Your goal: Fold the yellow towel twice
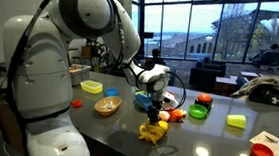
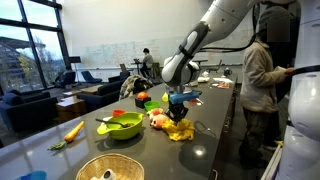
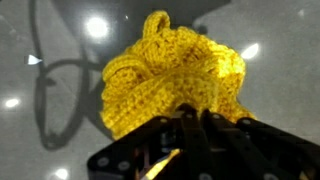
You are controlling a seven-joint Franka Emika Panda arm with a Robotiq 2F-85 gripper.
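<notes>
I should next move my gripper toward the right in the wrist view and let go of the fold over the bunched towel. That spot is on its wicker-bowl side.
The yellow towel (image 1: pixel 152 132) is bunched in a heap on the dark glossy table near its front edge. It also shows in an exterior view (image 2: pixel 181 131) and fills the middle of the wrist view (image 3: pixel 175 80), ribbed and crumpled. My gripper (image 1: pixel 155 114) hangs straight down over it, also seen in an exterior view (image 2: pixel 180 115). In the wrist view the two fingers (image 3: pixel 196 118) are pressed together at the towel's edge, pinching a fold of the cloth.
A wicker bowl (image 1: pixel 107 106), a flat yellow container (image 1: pixel 92 86), a green bowl (image 2: pixel 124 127), a yellow-green object (image 1: pixel 236 121), red and orange items (image 1: pixel 203 99) and a red cup (image 1: pixel 261 153) stand around. A person (image 2: pixel 258 80) stands by the table.
</notes>
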